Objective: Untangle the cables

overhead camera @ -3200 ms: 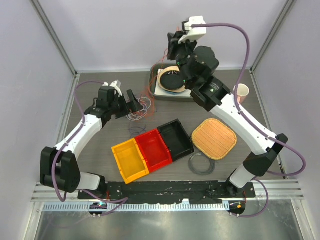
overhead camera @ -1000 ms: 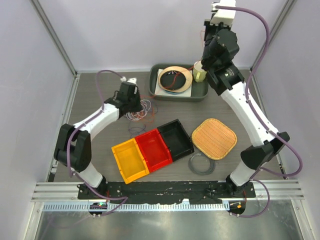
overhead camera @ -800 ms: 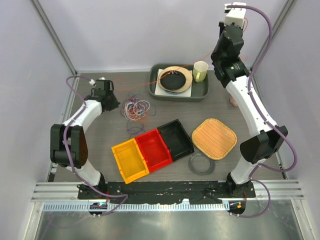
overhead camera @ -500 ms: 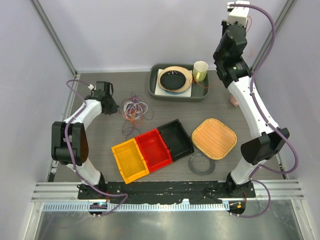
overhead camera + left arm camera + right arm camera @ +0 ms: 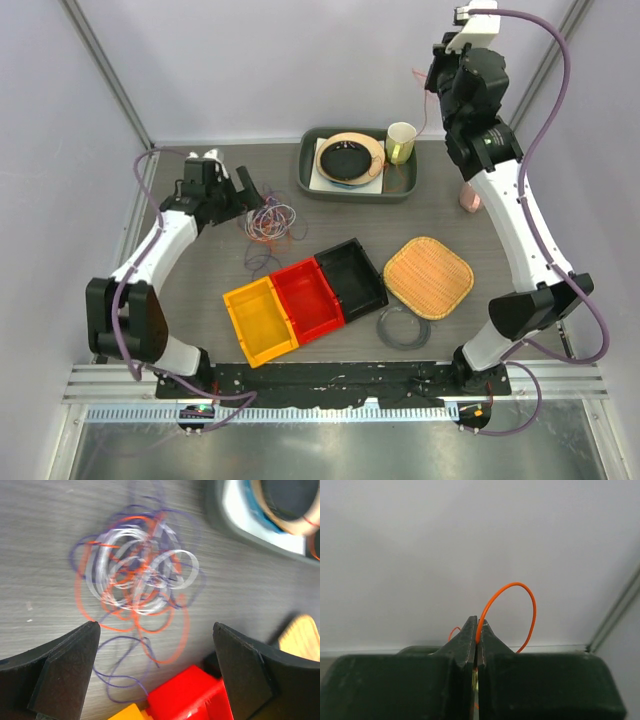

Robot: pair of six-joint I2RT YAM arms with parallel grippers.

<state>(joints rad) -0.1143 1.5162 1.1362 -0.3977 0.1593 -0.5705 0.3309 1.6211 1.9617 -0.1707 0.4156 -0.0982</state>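
I will next raise my left gripper toward the right in the top view and close it on the orange wire below my right gripper, because the wire hangs clear of the tangle (image 5: 137, 577).
The cables (image 5: 270, 222) lie as one tangle of orange-red, purple-blue and white coils on the table, left of centre. My left gripper (image 5: 250, 190) is open and empty, just beside and above the tangle. In the left wrist view the tangle (image 5: 137, 577) lies ahead of the open gripper (image 5: 155, 630), with loose purple and orange loops between the fingers (image 5: 65, 675). My right gripper (image 5: 440, 72) is raised high at the back right. In the right wrist view it (image 5: 477, 623) is shut on an orange cable (image 5: 535, 611), which arcs above the tips.
A grey-green tray (image 5: 405, 190) at the back holds a dark bowl on a wooden ring and a pale cup (image 5: 401, 141). Yellow (image 5: 260, 320), red (image 5: 308, 298) and black (image 5: 350, 277) bins sit at the centre, near the tangle. A woven mat (image 5: 428, 276) and a clear ring (image 5: 402, 327) lie to the right.
My right gripper has moved from over the tray to the back right, drawing the orange cable with it. My left arm swung left off the tangle, then back beside it, now open.
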